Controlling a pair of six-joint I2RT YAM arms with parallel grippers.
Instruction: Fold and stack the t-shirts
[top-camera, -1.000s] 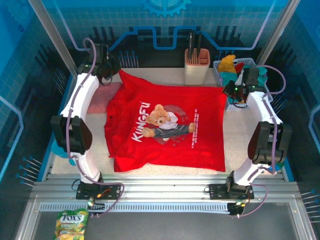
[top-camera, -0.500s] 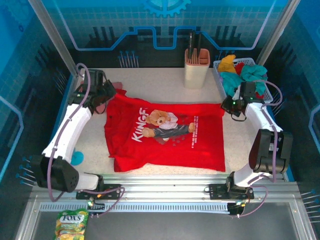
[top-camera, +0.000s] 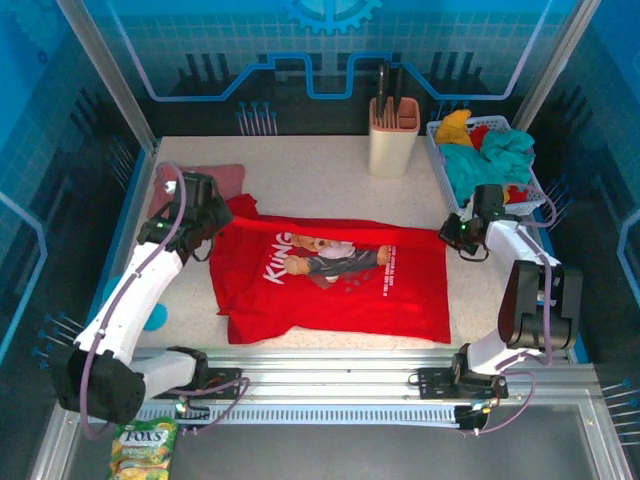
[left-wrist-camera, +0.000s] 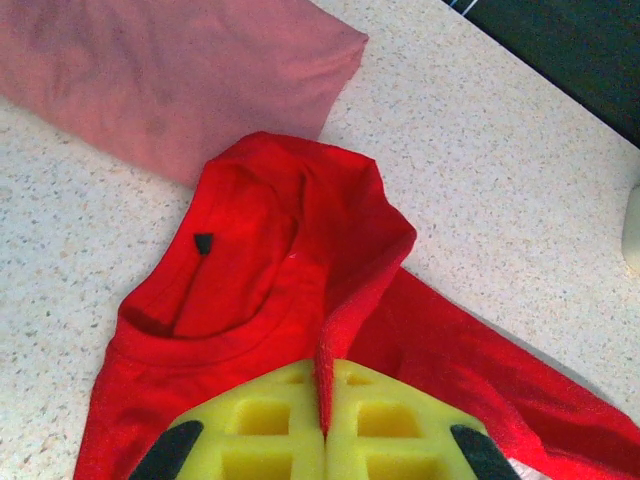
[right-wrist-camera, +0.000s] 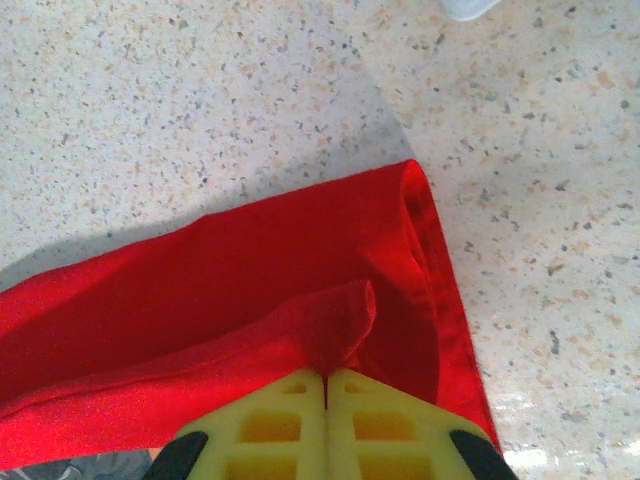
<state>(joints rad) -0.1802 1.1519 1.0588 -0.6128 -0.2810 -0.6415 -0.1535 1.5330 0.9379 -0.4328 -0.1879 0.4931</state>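
Observation:
My left gripper will next pull the pinched fold of the t-shirt back toward my base over the red cloth (top-camera: 238, 268) beside the white lettering and let go of the fold, because that cloth is still uncovered.
The red t-shirt (top-camera: 330, 285) lies across the middle of the table, its far edge doubled over toward me and covering the top of the bear graphic. My left gripper (top-camera: 213, 218) is shut on a pinched ridge of red cloth by the collar (left-wrist-camera: 240, 320), seen close at the left gripper (left-wrist-camera: 325, 400). My right gripper (top-camera: 455, 236) is shut on a fold at the shirt's far right corner, seen close at the right gripper (right-wrist-camera: 326, 385). The pink t-shirt (top-camera: 205, 178) lies flat at the far left; its corner (left-wrist-camera: 170, 80) sits just beyond the red collar.
A beige utensil holder (top-camera: 393, 132) stands at the back centre. A white basket (top-camera: 452, 178) of crumpled coloured cloths sits at the back right, close behind my right arm. A blue disc (top-camera: 156, 316) lies by the left arm. A sweets bag (top-camera: 143, 448) lies below the rail.
Both grippers have come toward the near side, dragging the red t-shirt's far edge over its front. The pink t-shirt, partly covered before, now lies exposed.

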